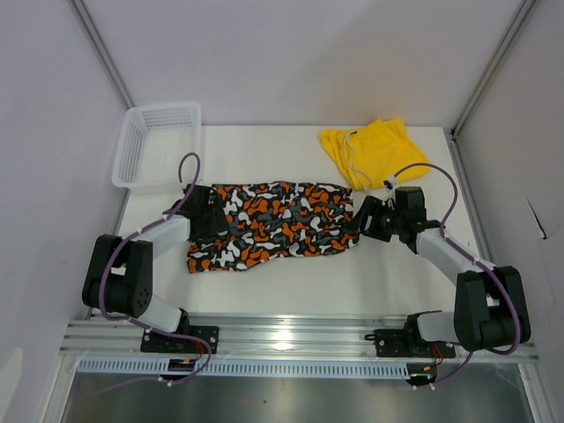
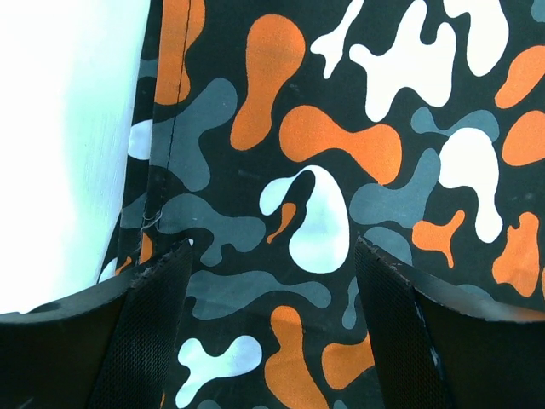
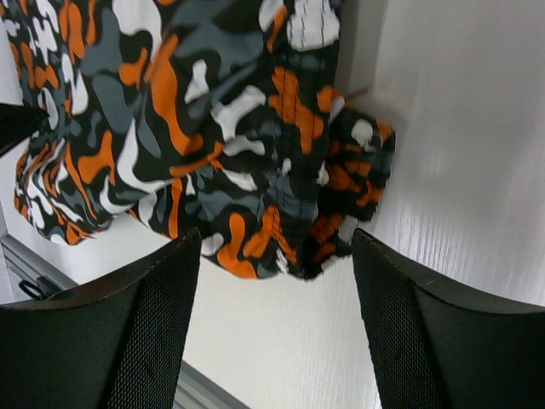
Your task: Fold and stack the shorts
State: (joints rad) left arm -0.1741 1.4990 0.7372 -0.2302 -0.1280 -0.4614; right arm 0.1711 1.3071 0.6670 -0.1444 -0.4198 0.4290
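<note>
My right gripper will next move down and to the left in the top view onto the near end of the shorts' waistband, because that end is below it on that side and is bunched enough to pinch.
The patterned shorts (image 1: 269, 224), orange, white, black and grey-teal, lie spread flat across the middle of the table. They also show in the left wrist view (image 2: 341, 170) and in the right wrist view (image 3: 213, 128). My left gripper (image 1: 210, 214) is open over their left end, fingers (image 2: 153, 324) straddling the fabric. My right gripper (image 1: 363, 219) is open at their right end, just off the bunched waistband (image 3: 341, 196), over bare table. The yellow shorts (image 1: 370, 152) with a pale drawstring lie crumpled at the back right.
A white mesh basket (image 1: 157, 145) stands at the back left corner of the white table (image 1: 291, 282). Grey walls enclose the table on three sides. A metal rail (image 1: 291, 335) runs along the near edge.
</note>
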